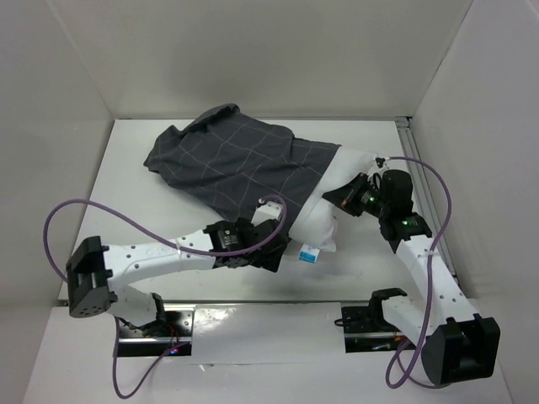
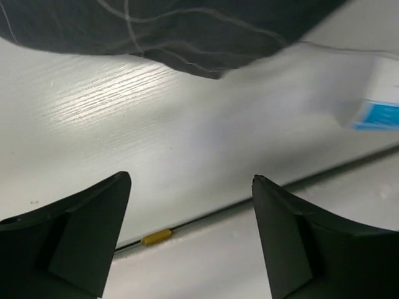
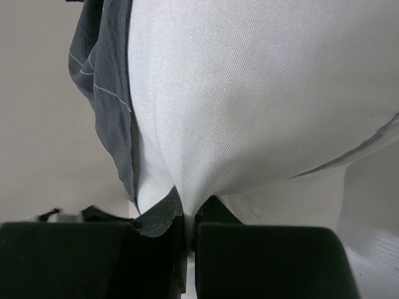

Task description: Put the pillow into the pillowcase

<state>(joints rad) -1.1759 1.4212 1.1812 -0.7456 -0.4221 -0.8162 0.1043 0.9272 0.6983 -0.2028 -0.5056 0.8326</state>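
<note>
The pillowcase's near corner (image 2: pixel 215 68), that dark tip, still lies beyond my left gripper's open fingers, so next my left gripper moves outward and down onto it.
The dark grey checked pillowcase (image 1: pixel 232 164) lies across the back middle of the table, with the white pillow (image 1: pixel 328 220) partly inside it and sticking out at the right. The pillow's blue-and-white tag (image 1: pixel 309 252) shows at its near edge, and also in the left wrist view (image 2: pixel 380 112). My right gripper (image 1: pixel 341 199) is shut on a pinch of the pillow's white fabric (image 3: pixel 249 93), with the pillowcase edge (image 3: pixel 103 81) beside it. My left gripper (image 1: pixel 268 257) is open and empty near the pillowcase's near edge (image 2: pixel 187 37), just above the table.
White walls enclose the table at the back and both sides. The table's near edge seam (image 2: pixel 206 218) with a small yellow piece (image 2: pixel 156 237) runs under my left gripper. A metal rail (image 1: pixel 425 194) runs along the right side. Purple cables loop off both arms.
</note>
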